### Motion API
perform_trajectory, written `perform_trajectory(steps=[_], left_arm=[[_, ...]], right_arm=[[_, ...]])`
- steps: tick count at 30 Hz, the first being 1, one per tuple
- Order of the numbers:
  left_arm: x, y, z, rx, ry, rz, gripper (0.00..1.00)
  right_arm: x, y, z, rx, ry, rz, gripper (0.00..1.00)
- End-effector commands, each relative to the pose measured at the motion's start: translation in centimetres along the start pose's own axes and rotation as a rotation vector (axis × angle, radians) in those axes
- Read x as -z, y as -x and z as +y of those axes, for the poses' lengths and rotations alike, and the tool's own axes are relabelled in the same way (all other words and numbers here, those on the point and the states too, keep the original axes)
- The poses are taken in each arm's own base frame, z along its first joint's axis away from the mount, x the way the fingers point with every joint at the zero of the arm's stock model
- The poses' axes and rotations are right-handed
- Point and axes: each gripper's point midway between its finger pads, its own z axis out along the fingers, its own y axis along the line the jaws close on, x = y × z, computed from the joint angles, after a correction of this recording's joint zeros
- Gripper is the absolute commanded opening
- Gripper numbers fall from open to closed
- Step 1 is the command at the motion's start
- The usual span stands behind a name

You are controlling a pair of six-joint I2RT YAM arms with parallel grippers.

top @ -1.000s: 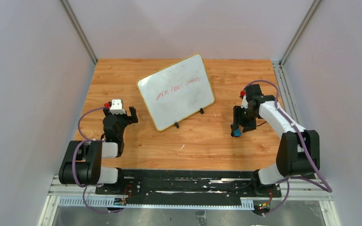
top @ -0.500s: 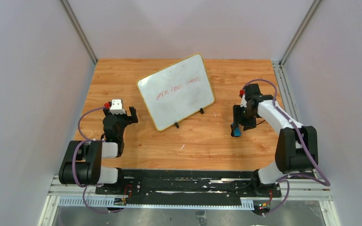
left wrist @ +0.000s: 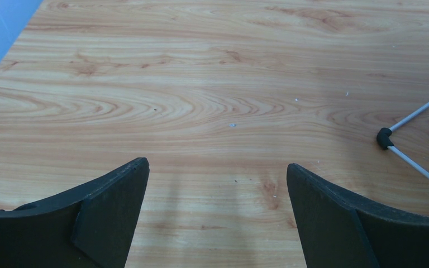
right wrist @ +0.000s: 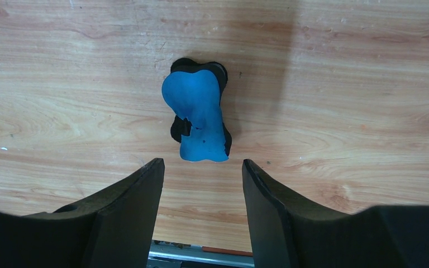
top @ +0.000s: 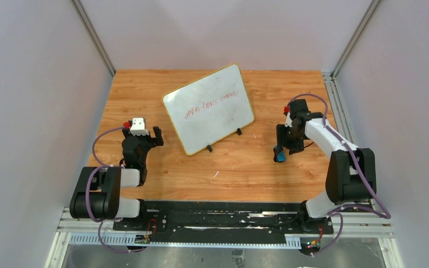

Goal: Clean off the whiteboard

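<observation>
My right gripper moves down around the narrow middle of the eraser (top: 280, 157) next, before it closes, since the open fingers already span the eraser's width.
The whiteboard (top: 209, 108) with a yellow rim stands tilted at the table's middle back, with faint red handwriting across it. A small blue-and-black eraser (top: 280, 157) lies flat on the wood at the right; it also shows in the right wrist view (right wrist: 197, 110). My right gripper (top: 280, 149) is open and hangs just above the eraser, whose near end lies just beyond the fingertips (right wrist: 155, 173). My left gripper (top: 143, 134) is open and empty over bare wood, left of the board. One black clip foot (left wrist: 385, 137) with wire legs shows in the left wrist view.
The wooden table (top: 240, 167) is enclosed by grey walls at left, right and back. The black rail (top: 218, 215) with the arm bases runs along the near edge.
The right arm shifted slightly over the eraser. The left arm and the board have not moved.
</observation>
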Motion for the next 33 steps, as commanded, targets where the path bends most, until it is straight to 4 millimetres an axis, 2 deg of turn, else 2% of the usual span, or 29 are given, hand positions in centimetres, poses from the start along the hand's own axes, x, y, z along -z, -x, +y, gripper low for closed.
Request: perform_trajectory(steps=[1,33], left_arm=[[-0.3,1.1,-0.2,-0.01,-0.01,-0.04,0.98],[-0.3,1.0,-0.2,-0.01,-0.011,-0.039,0.98]], right_arm=[[0.0,0.4,0.1,0.028,-0.013,0.009,0.56],[-2.5,1.1,0.3,0.031,0.003,0.016,0.54]])
